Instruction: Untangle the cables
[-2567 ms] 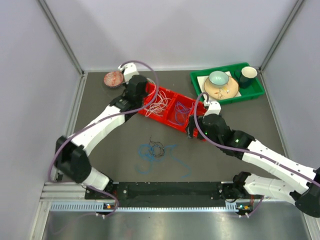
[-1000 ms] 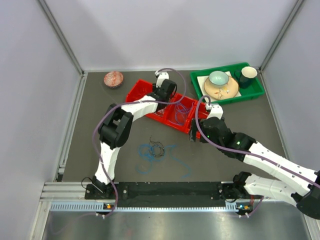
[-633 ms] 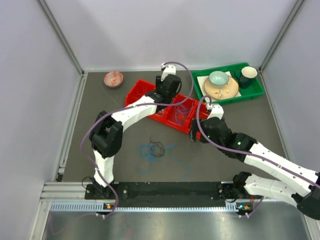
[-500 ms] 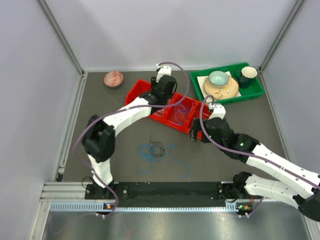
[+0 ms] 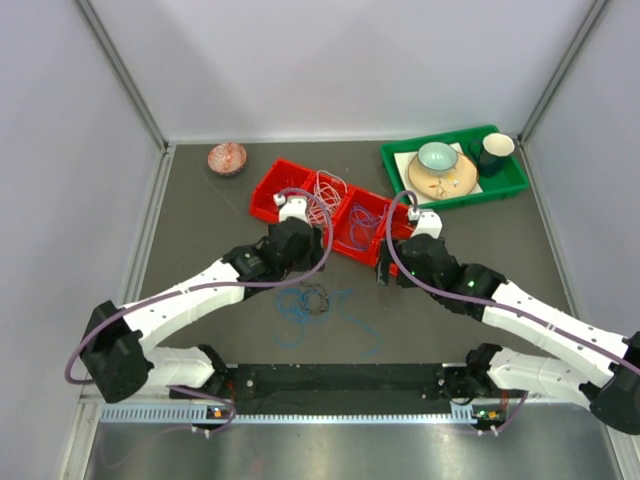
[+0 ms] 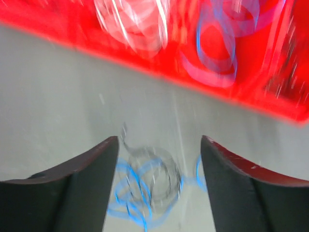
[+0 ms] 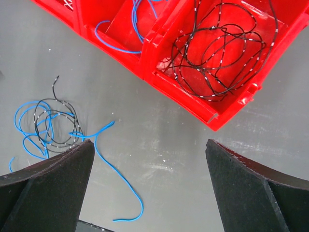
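Next, my left gripper moves down and back onto the coil's side (image 5: 305,299) (image 6: 133,175) opposite the trailing cable piece, as open fingers frame the thin black cable below.
A loose tangle of blue and black cables (image 5: 310,300) lies on the dark table in front of the red tray (image 5: 268,190). In the tray's compartments lie white and red cables (image 5: 326,188), blue cables (image 5: 361,224) and black cables (image 7: 222,48). My left gripper (image 5: 298,262) hangs open just above the tangle (image 6: 149,183), which shows blurred between its fingers (image 6: 87,188). My right gripper (image 7: 149,142) is open and empty over bare table beside the tray's near corner (image 7: 217,116). The tangle (image 7: 43,125) and a trailing blue strand (image 7: 116,183) lie to its left.
A green tray (image 5: 500,185) with a plate, a bowl and a dark cup stands at the back right. A small reddish bowl (image 5: 227,157) sits at the back left. A black rail (image 5: 340,380) runs along the near edge between the arm bases.
My left arm has swung back from over the red tray to just above the tangle on the table, and its jaws have opened wider. The right arm has stayed in place.
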You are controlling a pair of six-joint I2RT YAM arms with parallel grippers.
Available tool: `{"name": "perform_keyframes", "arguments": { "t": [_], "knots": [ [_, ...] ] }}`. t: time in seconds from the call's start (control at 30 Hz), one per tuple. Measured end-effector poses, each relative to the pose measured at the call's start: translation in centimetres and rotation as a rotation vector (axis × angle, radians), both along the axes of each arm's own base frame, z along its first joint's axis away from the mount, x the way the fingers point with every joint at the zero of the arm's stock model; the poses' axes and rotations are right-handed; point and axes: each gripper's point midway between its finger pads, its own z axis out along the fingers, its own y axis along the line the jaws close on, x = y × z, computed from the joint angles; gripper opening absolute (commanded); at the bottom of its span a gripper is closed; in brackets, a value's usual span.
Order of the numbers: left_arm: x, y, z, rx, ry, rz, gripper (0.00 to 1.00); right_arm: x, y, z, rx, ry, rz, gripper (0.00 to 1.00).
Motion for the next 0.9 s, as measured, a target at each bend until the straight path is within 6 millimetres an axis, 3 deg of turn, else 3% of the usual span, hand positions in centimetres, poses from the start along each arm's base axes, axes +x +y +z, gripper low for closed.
{"name": "perform_keyframes", "arguments": {
  "t": [0.2, 0.43, 0.5, 0.57, 0.6, 0.63, 0.67, 0.7, 0.8, 0.9],
  "knots": [
    [-5.4, -1.2, -5.9, 0.04, 0.19, -0.098, 0.83, 0.0, 0.4, -0.1, 0.011, 0.005, 0.011, 0.97],
    [-6.0, 0.1, -10.0, 0.16, 0.27, -0.064, 0.77, -0.2, 0.7, -0.3, 0.022, 0.015, 0.021, 0.97],
    [-5.7, 0.7, -11.0, 0.197, 0.282, -0.044, 0.7, -0.3, 0.6, -0.5, 0.021, 0.019, 0.022, 0.97],
    [-5.7, 1.1, -12.3, 0.232, 0.31, -0.034, 0.54, -0.4, 0.6, -0.6, 0.021, 0.021, 0.023, 0.96],
    [-5.8, 1.2, -13.0, 0.249, 0.325, -0.031, 0.44, -0.4, 0.6, -0.6, 0.022, 0.02, 0.024, 0.96],
    [-5.8, 1.3, -13.5, 0.262, 0.337, -0.026, 0.19, -0.4, 0.6, -0.6, 0.022, 0.02, 0.024, 0.96],
    [-5.8, 1.6, -14.0, 0.279, 0.347, -0.021, 0.06, -0.4, 0.6, -0.5, 0.023, 0.019, 0.024, 0.96],
    [-5.8, 1.8, -14.3, 0.29, 0.354, -0.013, 0.0, -0.4, 0.6, -0.5, 0.025, 0.018, 0.024, 0.96],
    [-5.8, 2.5, -13.7, 0.314, 0.34, 0.001, 0.0, -0.4, 0.6, -0.2, 0.032, 0.012, 0.024, 0.96],
    [-5.3, 2.5, -10.4, 0.273, 0.277, 0.003, 0.0, -0.5, 0.5, 0.1, 0.041, 0.003, 0.024, 0.96]
  ]
}}
